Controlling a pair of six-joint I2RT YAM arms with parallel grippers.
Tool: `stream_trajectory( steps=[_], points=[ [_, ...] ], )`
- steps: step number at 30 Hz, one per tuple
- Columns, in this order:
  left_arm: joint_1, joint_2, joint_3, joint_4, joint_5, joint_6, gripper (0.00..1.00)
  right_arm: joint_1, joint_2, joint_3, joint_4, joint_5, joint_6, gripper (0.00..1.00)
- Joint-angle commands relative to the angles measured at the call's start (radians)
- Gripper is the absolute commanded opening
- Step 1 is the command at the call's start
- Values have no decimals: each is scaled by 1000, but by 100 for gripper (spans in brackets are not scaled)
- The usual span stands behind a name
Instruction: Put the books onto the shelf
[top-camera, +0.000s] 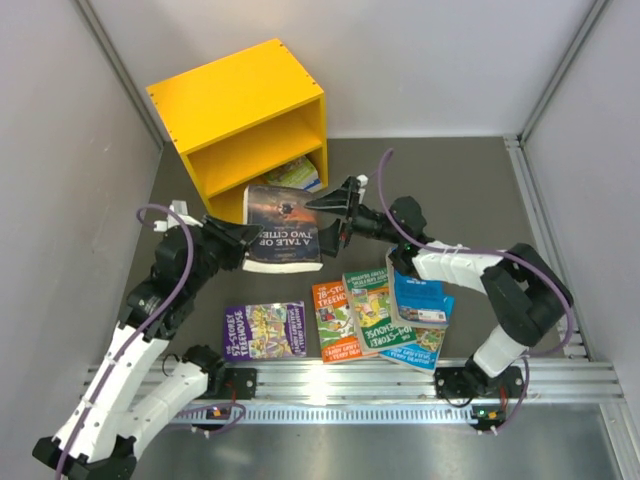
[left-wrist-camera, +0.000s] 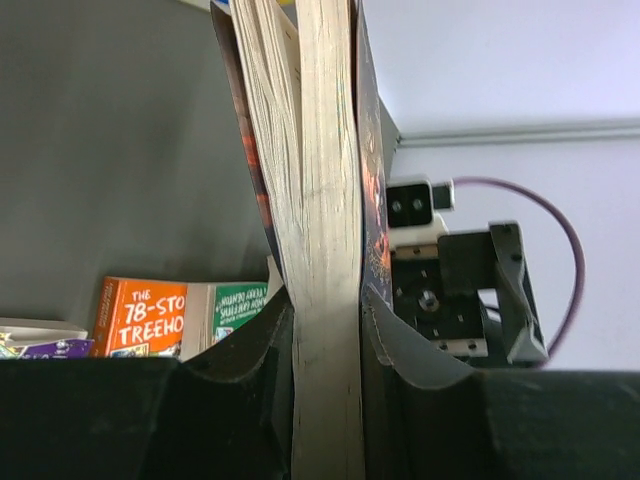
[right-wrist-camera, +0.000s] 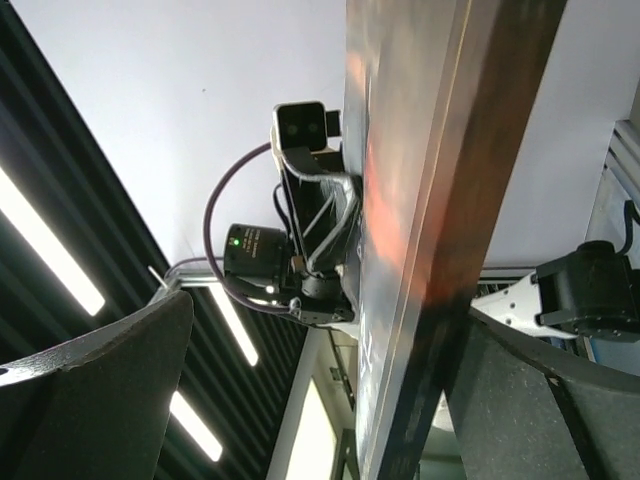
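The empty upper section of the yellow shelf is outward of my left gripper. My left gripper needs to carry the book outward into the section's opening next and let go of it there.
A dark-covered book (top-camera: 285, 228) hangs in front of the yellow shelf (top-camera: 240, 100), high above the table. My left gripper (top-camera: 246, 247) is shut on the book's left edge. In the left wrist view the pale page block (left-wrist-camera: 322, 200) is clamped between both fingers of the left gripper (left-wrist-camera: 325, 350). My right gripper (top-camera: 336, 216) stands open at the book's right edge. In the right wrist view, the right gripper (right-wrist-camera: 330, 320) has wide jaws. The book's spine (right-wrist-camera: 470, 200) lies against the right finger, far from the left one. One book (top-camera: 296, 172) lies in the shelf's lower compartment.
More books lie near the front rail: a purple one (top-camera: 265, 330), an orange one (top-camera: 333, 320), a green one (top-camera: 372, 310) and a blue one (top-camera: 420, 298) on top of the pile. Grey walls enclose the table on both sides.
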Motion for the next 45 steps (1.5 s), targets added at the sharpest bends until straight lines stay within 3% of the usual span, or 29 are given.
stream_trajectory(
  steps=[1,8,11,18,23,26,27,31,45],
  points=[
    [17,39,64,-129,-253,58,0,9,-147,48,-27,-10,-10,100],
    [1,47,41,-148,-267,25,0,4,-206,112,-265,36,-107,100],
    [-12,39,20,-148,-273,5,0,6,-177,183,-329,47,-127,92],
    [-35,44,18,-148,-288,9,0,9,-132,325,-486,63,-194,51],
    [-52,57,23,-142,-287,9,0,32,-92,401,-572,64,-251,36],
    [-68,68,30,-120,-287,24,0,52,-65,471,-674,61,-315,12],
    [-72,73,33,-114,-290,38,0,55,-60,509,-706,63,-337,0],
    [-72,87,58,-96,-334,87,0,50,-31,573,-823,73,-412,0],
    [-60,172,61,85,-426,344,0,17,188,848,-900,84,-517,0]
  ],
)
